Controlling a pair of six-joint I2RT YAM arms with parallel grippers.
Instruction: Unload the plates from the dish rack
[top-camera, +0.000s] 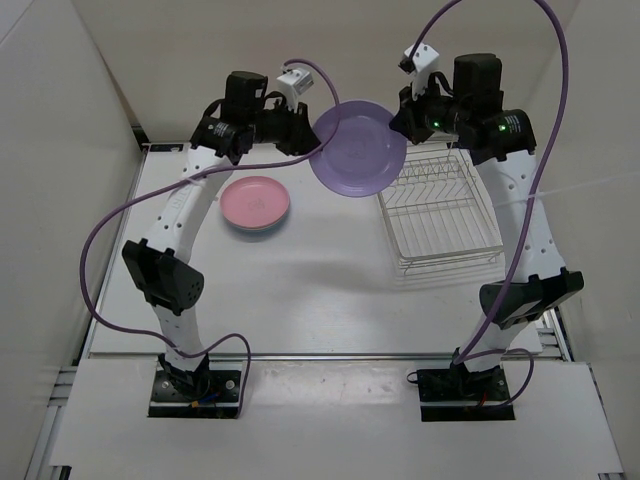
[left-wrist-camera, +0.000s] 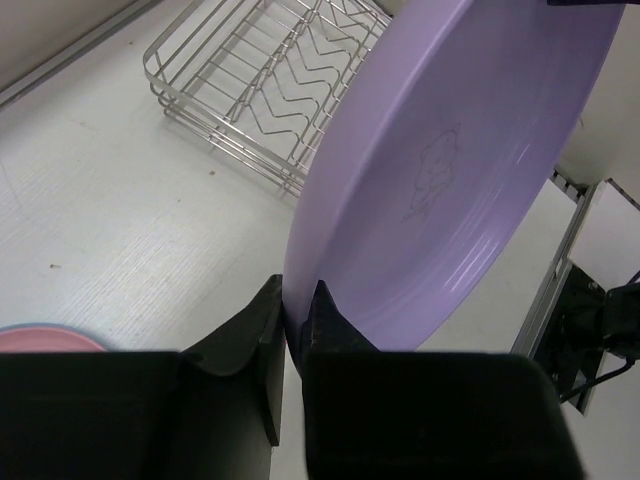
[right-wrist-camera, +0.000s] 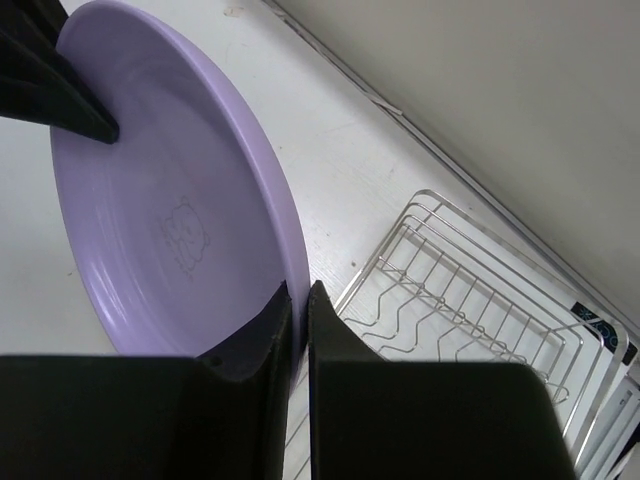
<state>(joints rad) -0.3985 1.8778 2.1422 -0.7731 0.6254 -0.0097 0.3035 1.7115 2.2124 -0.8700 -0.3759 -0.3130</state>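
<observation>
The stack of plates is open, so my left gripper will next move the purple plate to the left in the top view and down onto the pink plate. Then it will let go of the plate.
The purple plate hangs in the air between the two arms, left of the dish rack. My left gripper is shut on its left rim; in the left wrist view the jaws pinch the plate. My right gripper is shut on its right rim, seen in the right wrist view with the plate. The pink plate lies on a stack on the table at the left, with a light blue rim under it. The rack holds no plates. The cream-white plate is hidden.
The wire rack stands on the white table at the right back. White walls enclose the table at the back and sides. Purple cables loop over both arms.
</observation>
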